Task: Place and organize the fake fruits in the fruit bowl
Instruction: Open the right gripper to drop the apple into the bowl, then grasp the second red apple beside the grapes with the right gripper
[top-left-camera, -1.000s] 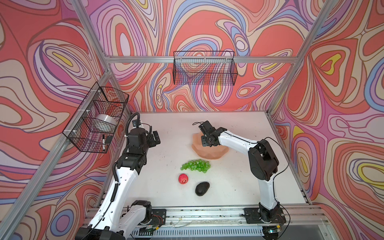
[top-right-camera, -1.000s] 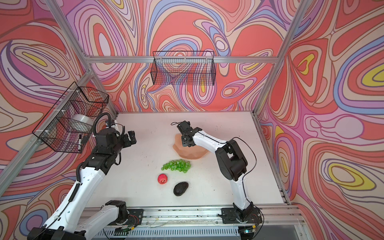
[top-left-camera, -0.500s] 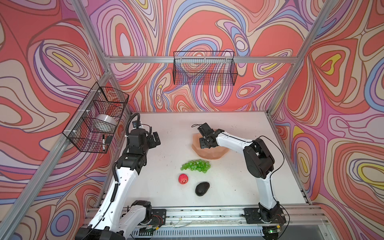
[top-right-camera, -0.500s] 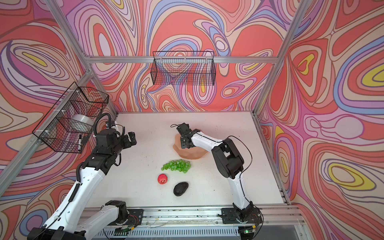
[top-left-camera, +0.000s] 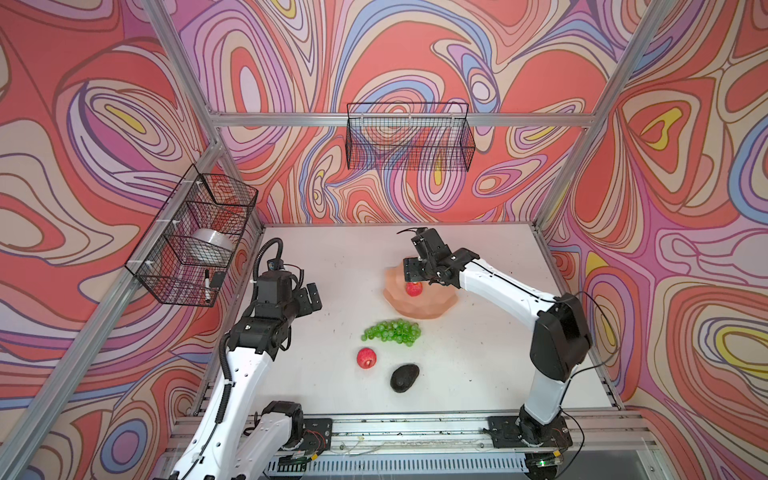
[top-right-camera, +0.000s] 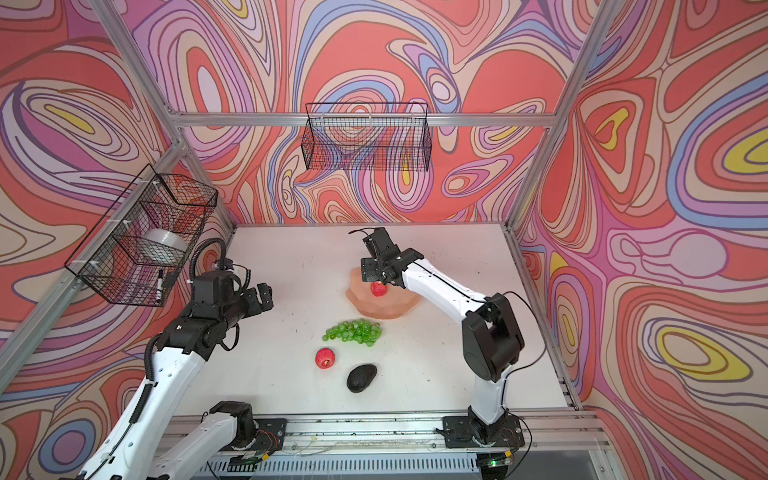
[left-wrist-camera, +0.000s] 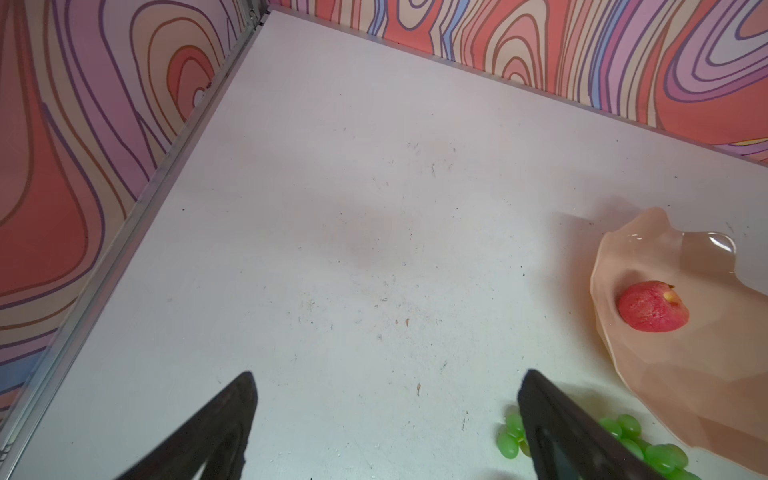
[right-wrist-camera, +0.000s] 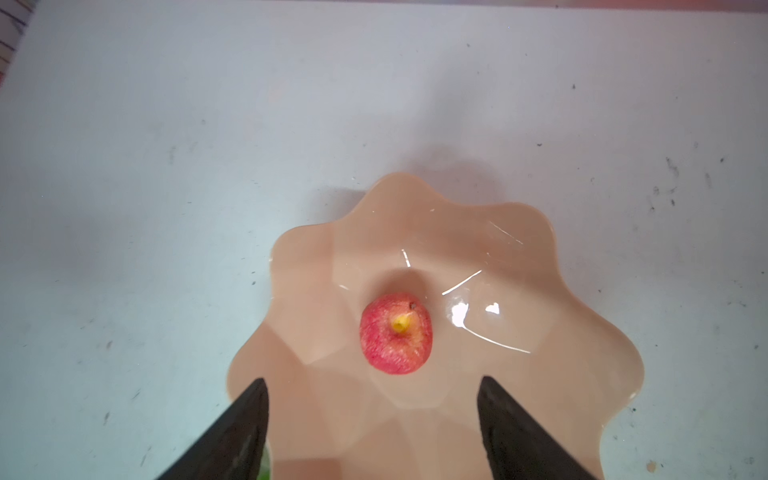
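Note:
My right gripper should move back and lower its open fingers around the second red apple (top-left-camera: 366, 357), because that is outside the bowl, back past the grapes and below the gripper.
The peach fruit bowl (top-left-camera: 432, 305) (top-right-camera: 390, 309) (right-wrist-camera: 540, 291) stands at mid table. One red apple (top-left-camera: 414, 289) (top-right-camera: 378, 288) (right-wrist-camera: 396, 338) lies inside it, stem end up. My right gripper (right-wrist-camera: 372, 384) (top-left-camera: 417, 277) hangs open just above the bowl, its fingers clear of the apple. On the table in front of the bowl lie the green grapes (top-left-camera: 392, 331) (top-right-camera: 354, 331), a second red apple (top-left-camera: 367, 358) (top-right-camera: 325, 358) and the dark avocado (top-left-camera: 404, 377) (top-right-camera: 362, 377). At the left, my left gripper (left-wrist-camera: 384, 378) (top-left-camera: 309, 297) is open and empty above bare table.
A black wire basket (top-left-camera: 409, 137) hangs on the back wall. Another wire basket (top-left-camera: 193, 237) on the left wall holds a tape roll and a marker. Patterned walls and aluminium rails close the table on three sides.
My right gripper has opened and let go of the apple, which now rests in the bowl, and the gripper has drawn back a little. The left arm has moved a little and come lower.

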